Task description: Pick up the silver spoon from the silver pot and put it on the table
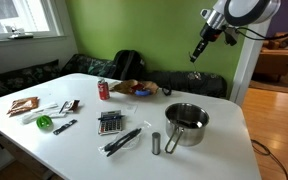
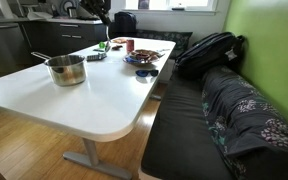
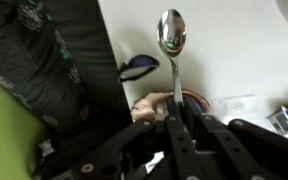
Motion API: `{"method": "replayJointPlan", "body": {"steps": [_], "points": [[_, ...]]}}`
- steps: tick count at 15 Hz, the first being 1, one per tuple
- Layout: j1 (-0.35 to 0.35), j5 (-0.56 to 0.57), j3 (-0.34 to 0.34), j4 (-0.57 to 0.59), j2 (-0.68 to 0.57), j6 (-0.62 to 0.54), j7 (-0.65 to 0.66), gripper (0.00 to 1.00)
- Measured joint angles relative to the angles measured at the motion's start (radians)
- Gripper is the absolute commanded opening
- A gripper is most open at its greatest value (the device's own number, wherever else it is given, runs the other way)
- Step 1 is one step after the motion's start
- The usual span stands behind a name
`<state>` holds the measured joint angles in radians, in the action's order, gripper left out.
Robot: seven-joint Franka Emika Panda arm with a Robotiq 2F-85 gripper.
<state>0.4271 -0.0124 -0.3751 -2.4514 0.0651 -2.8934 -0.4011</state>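
Observation:
My gripper will next move down onto the bare table between the silver pot [image 1: 187,122] and the sofa and let go of the spoon's handle, because that part of the table is clear.
In the wrist view my gripper [image 3: 176,118] is shut on the handle of the silver spoon [image 3: 171,35], whose bowl points away over the white table [image 3: 234,50]. In an exterior view the gripper [image 1: 199,50] hangs high above the table's far edge, well away from the silver pot [image 1: 187,122]. The pot stands on the table [image 1: 84,140] with its long handle toward the front. It also shows in an exterior view [image 2: 66,69] on the table [image 2: 94,100]; there the gripper [image 2: 102,16] is high at the back.
A grey cylinder [image 1: 156,144], black tongs [image 1: 122,141], a calculator [image 1: 109,122], a red can [image 1: 103,90] and a plate with food [image 1: 144,90] lie on the table. A dark sofa [image 2: 214,110] with a backpack [image 2: 209,52] runs along the table's edge.

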Motion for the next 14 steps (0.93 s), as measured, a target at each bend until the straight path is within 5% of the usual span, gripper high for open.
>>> {"method": "replayJointPlan", "body": {"steps": [2, 4, 7, 9, 14], "points": [[0.121, 0.163, -0.029, 0.052, -0.027, 0.103, 0.071, 0.03], [0.156, 0.323, -0.039, 0.126, -0.077, 0.241, 0.187, 0.03], [-0.035, 0.424, 0.098, 0.255, -0.201, 0.457, 0.276, 0.03], [-0.157, 0.411, 0.175, 0.335, -0.264, 0.598, 0.271, 0.13], [-0.233, 0.393, 0.228, 0.407, -0.293, 0.684, 0.257, 0.03]]}}
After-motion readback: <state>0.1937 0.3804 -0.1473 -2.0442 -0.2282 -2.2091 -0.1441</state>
